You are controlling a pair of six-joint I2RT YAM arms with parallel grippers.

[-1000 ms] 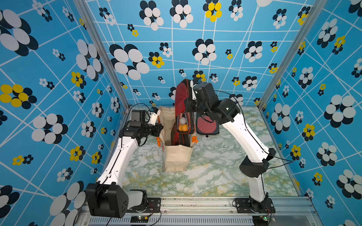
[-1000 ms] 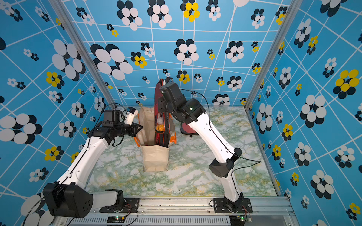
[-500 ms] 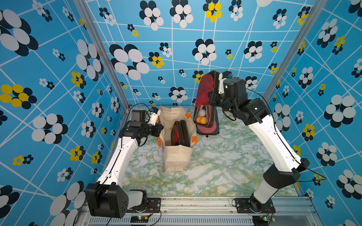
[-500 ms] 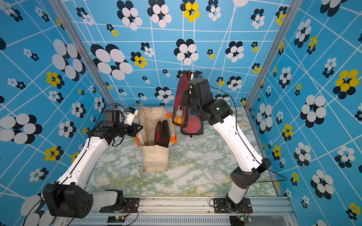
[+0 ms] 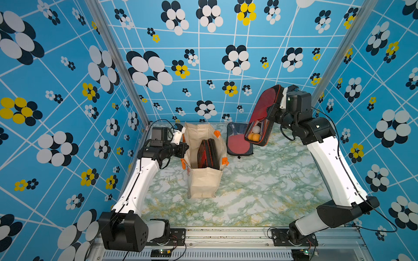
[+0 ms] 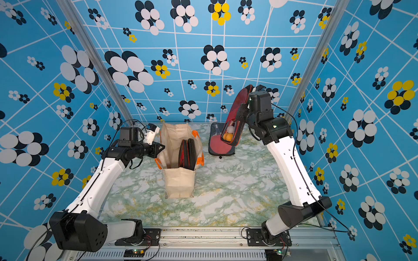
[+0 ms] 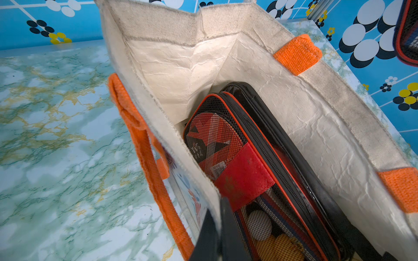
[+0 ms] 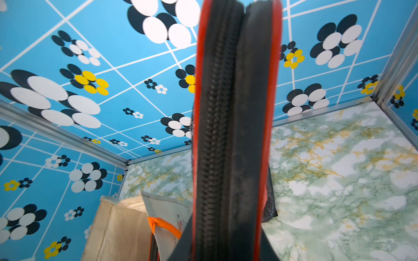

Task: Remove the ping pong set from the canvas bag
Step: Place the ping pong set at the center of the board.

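Observation:
The right gripper lowers the case onto the bare marble beside the flat-lying set next, tilts it level and releases it, since that spot stands empty.
The canvas bag stands upright at mid-table, its mouth held wide. My left gripper is shut on the rim of its left wall. Two zipped ping pong sets stand on edge inside the bag. My right gripper is shut on another ping pong set, a red and black mesh case with white and orange balls. It hangs tilted in the air at the back right, well clear of the bag. Its zipped edge fills the right wrist view.
One more ping pong set lies flat on the marble tabletop, right of the bag and partly under the hanging case. Blue flowered walls close in the back and both sides.
My right arm has lifted the ping pong set out of the bag and swung it right, toward the back right corner. The left arm and the bag have stayed still.

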